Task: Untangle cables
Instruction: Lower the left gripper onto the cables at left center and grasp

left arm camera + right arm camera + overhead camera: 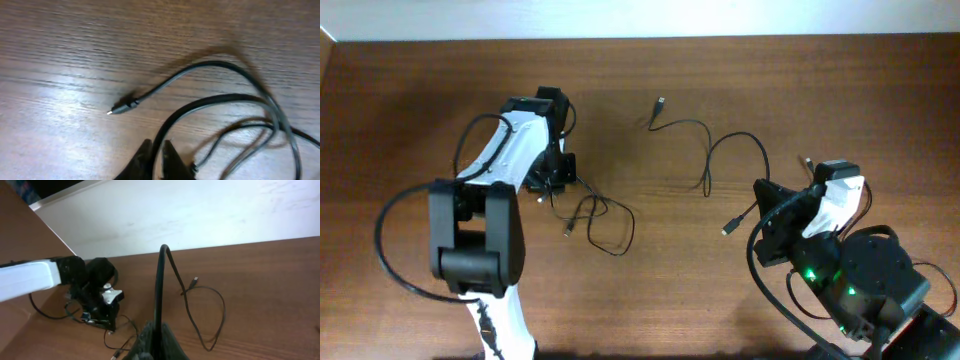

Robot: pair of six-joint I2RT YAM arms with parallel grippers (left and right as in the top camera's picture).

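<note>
The cable runs clear of the tangle. My right gripper should next move outward and down to the tabletop by its cable's near bend (696, 195) and let go of it there.
Three thin black cables lie on the brown table. One cable (616, 216) is a loose tangle of loops beside my left gripper (556, 186). In the left wrist view a strand (200, 100) of it runs between my left gripper's (156, 148) fingertips, which stand slightly apart, with a sliver of table showing beside the strand. Its plug end (120, 107) lies free to the left. Another cable (720, 140) snakes from the far middle toward my right gripper (763, 200). In the right wrist view my right gripper (155, 330) is shut on this cable (159, 280), which rises steeply from the fingers.
The left arm (35, 275) shows white and black at the left of the right wrist view. A white wall (200, 210) borders the table's far edge. The right arm's wrist (860, 280), with green lights, sits at the near right corner.
</note>
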